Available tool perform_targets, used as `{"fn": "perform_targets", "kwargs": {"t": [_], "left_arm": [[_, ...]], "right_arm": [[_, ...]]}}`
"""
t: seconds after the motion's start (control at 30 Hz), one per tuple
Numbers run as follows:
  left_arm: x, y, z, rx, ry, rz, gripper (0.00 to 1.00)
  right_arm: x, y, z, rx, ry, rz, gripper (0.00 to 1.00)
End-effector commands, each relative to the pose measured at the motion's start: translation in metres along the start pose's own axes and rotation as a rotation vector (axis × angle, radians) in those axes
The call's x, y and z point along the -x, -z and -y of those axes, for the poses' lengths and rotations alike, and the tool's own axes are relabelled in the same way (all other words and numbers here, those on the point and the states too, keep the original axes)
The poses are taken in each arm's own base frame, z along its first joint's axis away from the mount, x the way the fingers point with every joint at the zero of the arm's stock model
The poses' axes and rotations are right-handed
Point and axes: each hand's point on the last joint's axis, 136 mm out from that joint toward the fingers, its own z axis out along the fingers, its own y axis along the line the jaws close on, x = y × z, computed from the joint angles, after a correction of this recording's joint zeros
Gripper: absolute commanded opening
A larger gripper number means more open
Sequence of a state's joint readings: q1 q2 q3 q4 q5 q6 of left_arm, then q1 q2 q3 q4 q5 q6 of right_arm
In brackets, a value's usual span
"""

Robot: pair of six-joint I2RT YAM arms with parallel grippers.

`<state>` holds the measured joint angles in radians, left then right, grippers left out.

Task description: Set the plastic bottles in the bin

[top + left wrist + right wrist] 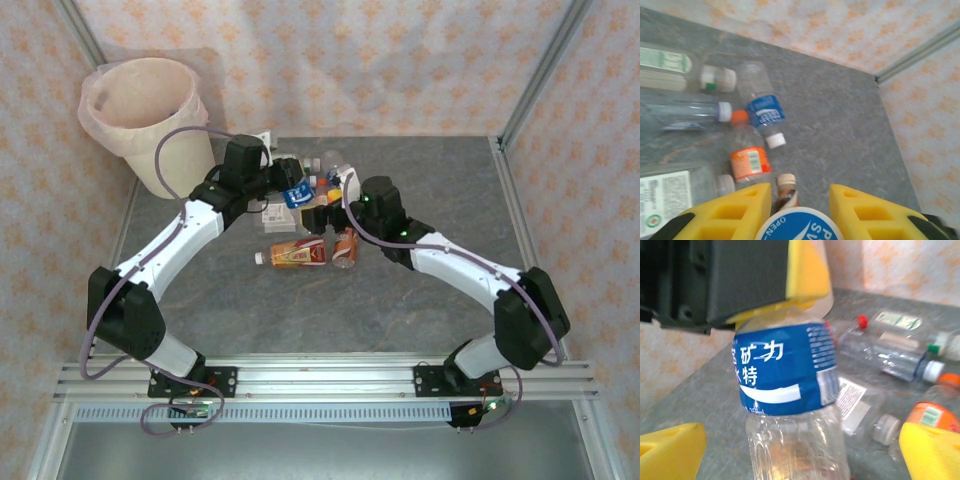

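The right gripper's fingers are wide apart and clear of the bottle, so the left gripper needs to swing outward next and over the bin's opening (146, 94) to let go of the bottle.
A clear plastic bottle with a blue label (780, 370) hangs upright above the table. My left gripper (800, 200) is shut on its top end, where the blue cap (800, 226) sits between the yellow fingers (740, 210). My right gripper (802, 440) is open, its yellow fingers (670, 452) wide apart on either side of the bottle's lower body without touching it. In the top view both grippers meet at mid-table, left (290, 185) and right (322, 215). Several more bottles (747, 162) lie on the table below. The bin (135, 150) stands at the far left corner.
Two orange-labelled bottles (297, 254) lie near the front of the pile on the grey table (420, 320). Another blue-labelled bottle (765, 110) and a green-and-white one (665, 60) lie flat. Patterned walls and metal posts (540, 70) enclose the table.
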<state>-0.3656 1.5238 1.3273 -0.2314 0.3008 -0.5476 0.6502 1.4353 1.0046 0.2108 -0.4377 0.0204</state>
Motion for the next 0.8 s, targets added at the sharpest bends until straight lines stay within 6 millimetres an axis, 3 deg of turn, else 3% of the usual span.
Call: {"fn": "perform_targets", "kwargs": {"t": [0.0,0.13,0.23,0.33,0.57,0.77], "left_arm": [[0.046,0.031,-0.007,0.114,-0.030,0.179,0.00],[0.083,0.055,-0.023,0.263,-0.042,0.341,0.00],[0.126,0.086,-0.036,0.407,-0.066,0.514,0.00],[0.169,0.120,-0.048,0.521,-0.066,0.698,0.00],[0.242,0.189,-0.077,0.679,-0.010,1.024,0.00],[0.289,0.216,-0.103,0.760,-0.018,1.172,0.00]], "right_arm": [[0.027,0.020,0.024,-0.180,0.016,0.116,0.99],[0.030,0.038,0.067,-0.452,-0.045,0.132,0.99],[0.029,0.052,0.087,-0.587,-0.091,0.150,0.99],[0.029,0.061,0.092,-0.622,-0.115,0.176,0.99],[0.028,0.074,0.096,-0.655,-0.162,0.202,0.99],[0.027,0.074,0.095,-0.652,-0.176,0.199,0.99]]}}
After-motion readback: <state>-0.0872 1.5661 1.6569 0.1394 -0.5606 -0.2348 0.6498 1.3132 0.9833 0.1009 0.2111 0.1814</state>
